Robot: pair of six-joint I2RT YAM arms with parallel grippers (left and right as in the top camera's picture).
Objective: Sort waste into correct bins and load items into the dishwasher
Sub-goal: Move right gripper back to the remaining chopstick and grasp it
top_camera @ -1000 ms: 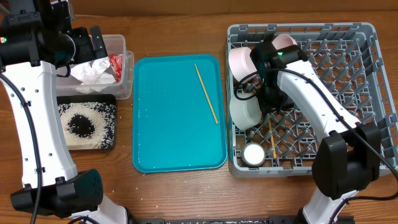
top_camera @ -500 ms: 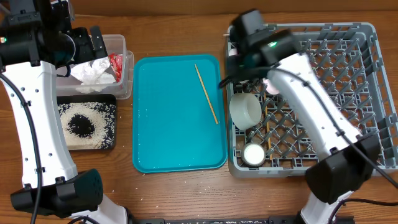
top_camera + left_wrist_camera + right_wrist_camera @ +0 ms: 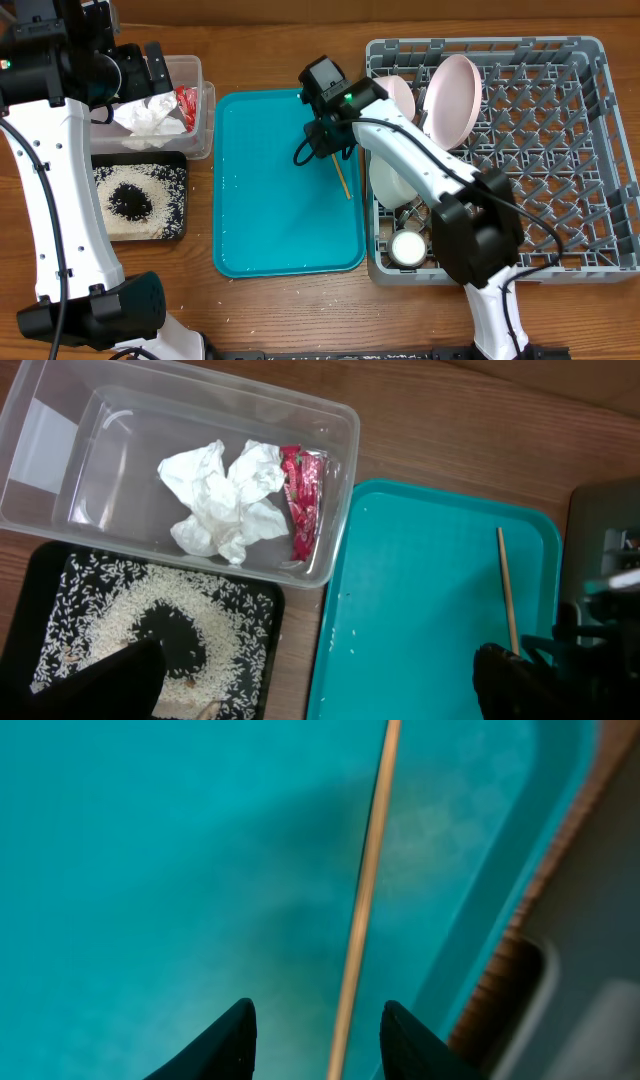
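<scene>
The right gripper moves down onto the middle part of the chopstick next and closes its fingers, since that part lies on the teal tray just below them.
One chopstick lies slanted on the teal tray. My right gripper hovers low over its upper half. In the right wrist view the blurred chopstick runs between the open fingertips, closer to the right one; nothing is gripped. The grey dishwasher rack holds a pink plate, a pink bowl, a white bowl and a white cup. My left gripper stands wide open and empty above the clear tub, which holds the napkin and the red scrap.
The black tray in front of the tub holds white rice round a bare patch. A few stray grains dot the teal tray. Bare wood lies between the trays and the rack.
The right arm has swung left out of the rack to above the chopstick on the teal tray, uncovering the plate and pink bowl. The left arm has not moved.
</scene>
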